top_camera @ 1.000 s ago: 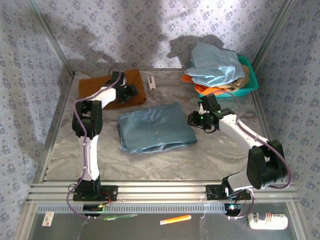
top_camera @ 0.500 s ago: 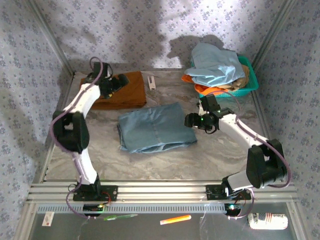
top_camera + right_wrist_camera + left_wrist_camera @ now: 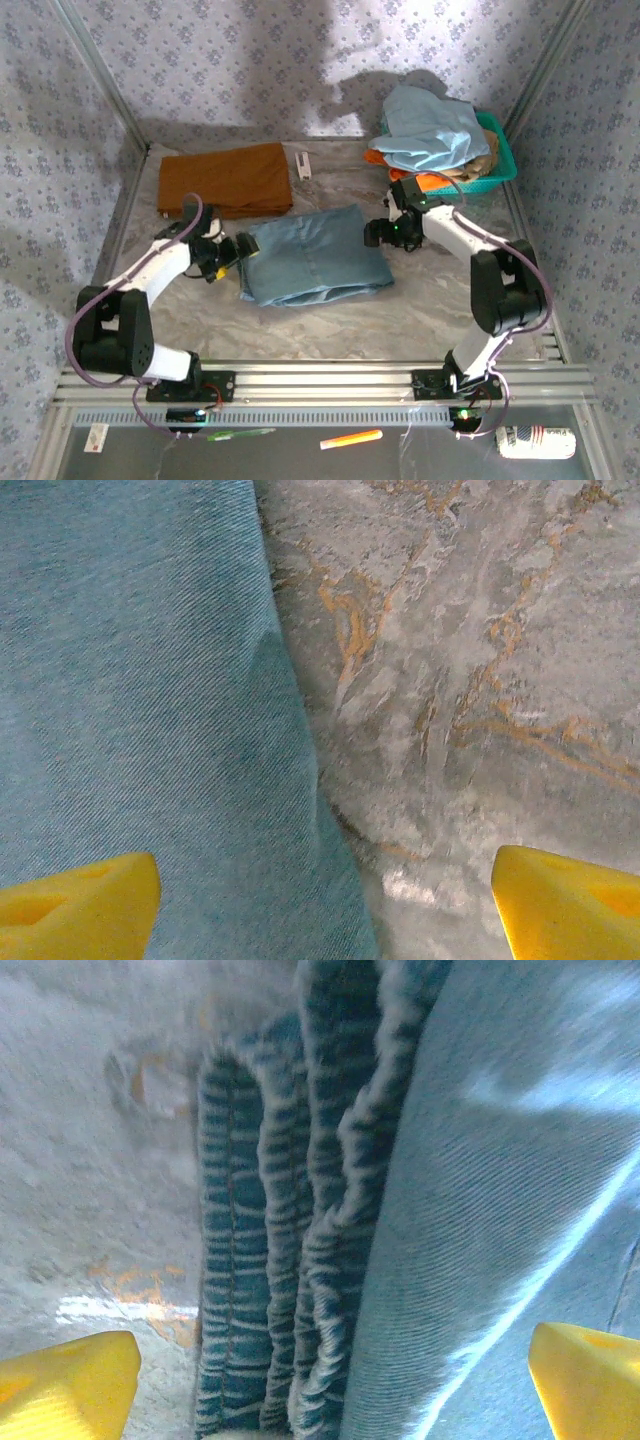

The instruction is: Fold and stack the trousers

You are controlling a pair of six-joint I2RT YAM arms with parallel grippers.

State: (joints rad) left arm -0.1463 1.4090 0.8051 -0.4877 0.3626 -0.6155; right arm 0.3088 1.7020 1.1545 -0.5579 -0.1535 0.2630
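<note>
I will next lower my left gripper, its fingertips wide open, with a finger on either side of the gathered waistband below between them, and close.
The trousers [image 3: 312,255] lie folded into a light blue denim rectangle in the middle of the marble table [image 3: 440,300]. My left gripper [image 3: 240,250] sits low at their left edge, open. In the left wrist view its yellow fingertips [image 3: 65,1385] stand wide on either side of the gathered waistband [image 3: 270,1260], nothing pinched. My right gripper [image 3: 378,232] is at the upper right edge, open too. Its yellow fingertips [image 3: 75,905] straddle the denim edge [image 3: 140,700], one over cloth and the other over bare table [image 3: 480,680].
A mustard-brown folded cloth [image 3: 225,180] lies at the back left. A teal basket [image 3: 505,150] at the back right holds a pale blue garment [image 3: 430,125] and other clothes. A small white item [image 3: 303,165] lies near the back wall.
My left arm has swung from the mustard cloth forward to the trousers' left edge. The right gripper has shifted onto their right edge. Both jaws have opened wider.
</note>
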